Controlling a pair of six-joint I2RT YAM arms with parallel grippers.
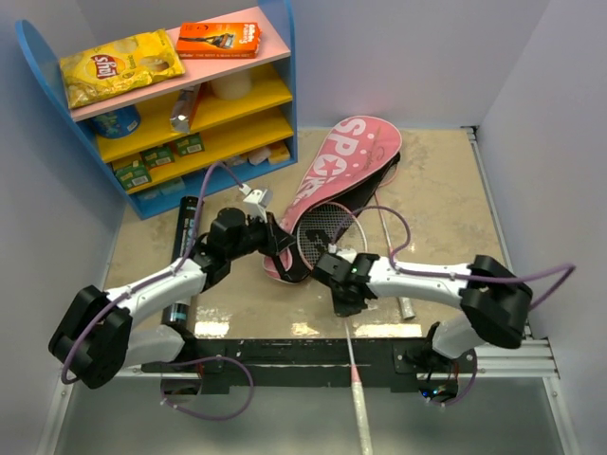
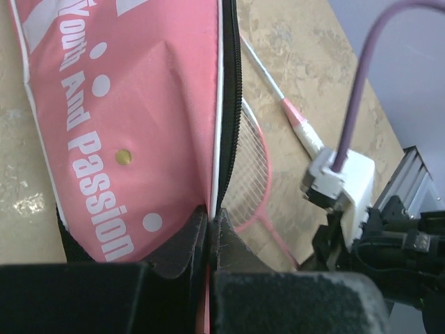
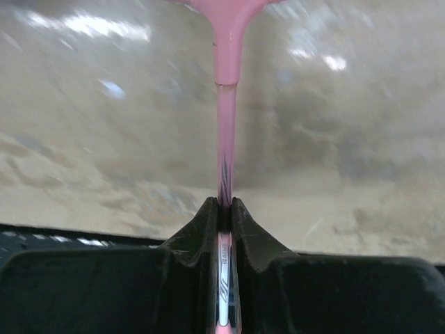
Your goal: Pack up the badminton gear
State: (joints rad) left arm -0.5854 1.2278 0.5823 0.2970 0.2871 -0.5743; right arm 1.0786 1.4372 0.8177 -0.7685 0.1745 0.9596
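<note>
My right gripper pushes the racket's pink stem outward over the cover's black lining (image 1: 358, 196) next, then opens, since the racket head still shows outside the cover's open edge.
The pink "SPORT" racket cover (image 1: 334, 169) lies on the table at mid-back, its zip edge open. My left gripper (image 1: 279, 243) is shut on the cover's black-and-white edge near its lower end; the left wrist view shows the jaws pinched on that edge (image 2: 211, 221) of the cover (image 2: 139, 104). The racket head (image 1: 318, 232) lies partly at the cover's mouth, also in the left wrist view (image 2: 252, 174). My right gripper (image 1: 340, 273) is shut on the racket's pink shaft (image 3: 226, 125), just below the head. The black tube (image 1: 182, 254) lies at the left. No shuttlecocks show.
A blue shelf unit (image 1: 285, 57) stands at back left, with a yellow chip bag (image 1: 119, 64) and an orange box (image 1: 218, 40) on top. A second thin shaft with a grip (image 1: 391, 256) lies right of the cover. Grey walls close in both sides.
</note>
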